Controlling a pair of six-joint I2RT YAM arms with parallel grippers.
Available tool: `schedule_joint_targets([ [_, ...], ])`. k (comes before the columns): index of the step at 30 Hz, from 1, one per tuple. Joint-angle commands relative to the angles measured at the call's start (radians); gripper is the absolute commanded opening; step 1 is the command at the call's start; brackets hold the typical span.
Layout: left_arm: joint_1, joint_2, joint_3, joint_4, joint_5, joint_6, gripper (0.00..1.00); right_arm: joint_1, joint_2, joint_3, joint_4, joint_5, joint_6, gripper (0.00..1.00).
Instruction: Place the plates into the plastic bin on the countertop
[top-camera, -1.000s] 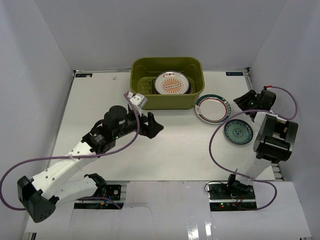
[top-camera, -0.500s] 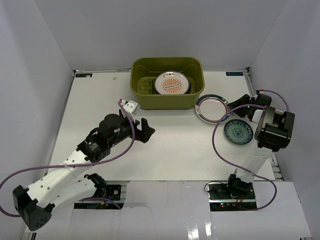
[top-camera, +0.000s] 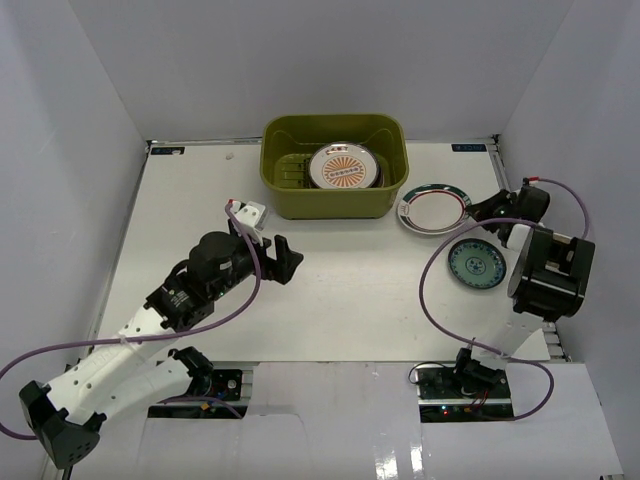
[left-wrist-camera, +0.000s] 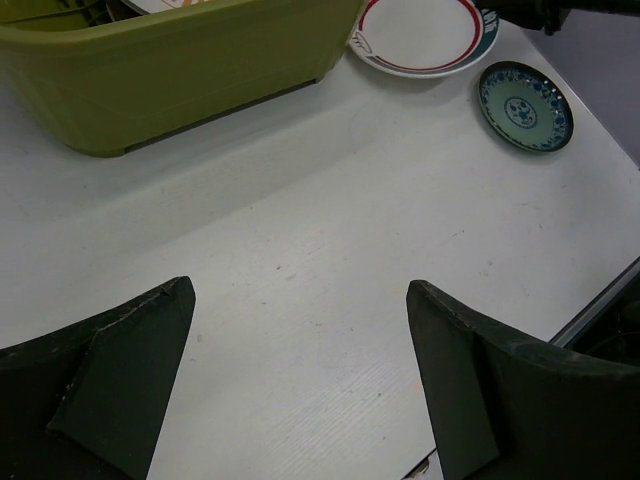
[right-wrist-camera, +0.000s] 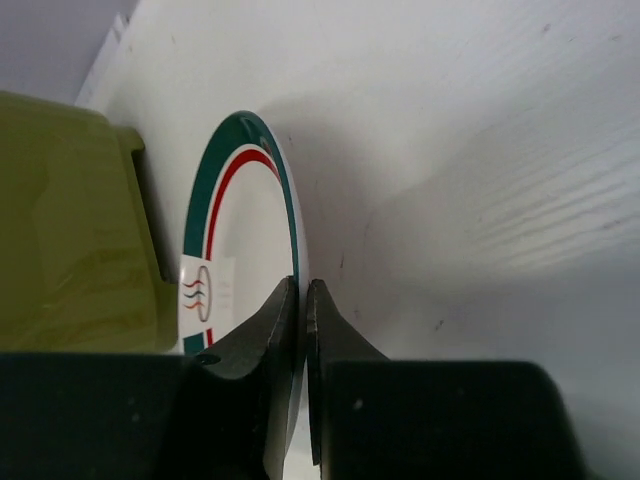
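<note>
The sunburst plate (top-camera: 343, 170) is to the left in the top view. My right gripper should next lift the ringed plate over the side of the bin that is in between, then lower it and release it.
The olive-green plastic bin (top-camera: 335, 165) stands at the back of the white countertop (top-camera: 350, 290), and a white-orange sunburst plate (top-camera: 343, 170) lies in it on top of others. Right of the bin is a white green-ringed plate (top-camera: 432, 208) with a red inner ring. My right gripper (top-camera: 478, 210) is shut on its right rim; in the right wrist view the fingers (right-wrist-camera: 302, 300) pinch the plate's edge (right-wrist-camera: 245, 230) beside the bin (right-wrist-camera: 70, 220). A small teal plate (top-camera: 476, 264) lies nearer. My left gripper (top-camera: 285, 258) hangs open over bare countertop, holding nothing (left-wrist-camera: 300, 380).
White walls close in the countertop at the back and both sides. The left wrist view shows the bin's front wall (left-wrist-camera: 180, 60), the ringed plate (left-wrist-camera: 420, 35), the small teal plate (left-wrist-camera: 525, 105) and the table's near right edge (left-wrist-camera: 600, 300).
My right gripper has come onto the ringed plate's rim and closed on it; the plate has shifted slightly. My left arm has drawn back toward the near left, still open.
</note>
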Motion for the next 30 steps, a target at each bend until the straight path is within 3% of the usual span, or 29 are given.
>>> schedule_joint_targets([
  [1, 0.006, -0.022, -0.005, -0.004, -0.035, 0.006, 0.98, -0.001, -0.208, -0.021, 0.042, 0.143, 0.063, 0.08],
  [7, 0.006, -0.022, -0.005, -0.004, -0.031, 0.003, 0.98, 0.011, -0.440, -0.028, 0.102, 0.163, 0.155, 0.08],
  [12, 0.006, -0.013, -0.004, -0.005, -0.026, 0.000, 0.98, 0.098, -0.516, 0.044, 0.089, 0.167, 0.160, 0.08],
  [22, 0.007, 0.014, -0.005, -0.004, -0.043, -0.004, 0.98, 0.519, -0.235, 0.386, 0.016, 0.184, 0.118, 0.08],
  [30, 0.010, 0.034, -0.005, -0.005, -0.037, -0.009, 0.98, 0.662, 0.024, 0.609, -0.103, 0.289, 0.087, 0.08],
])
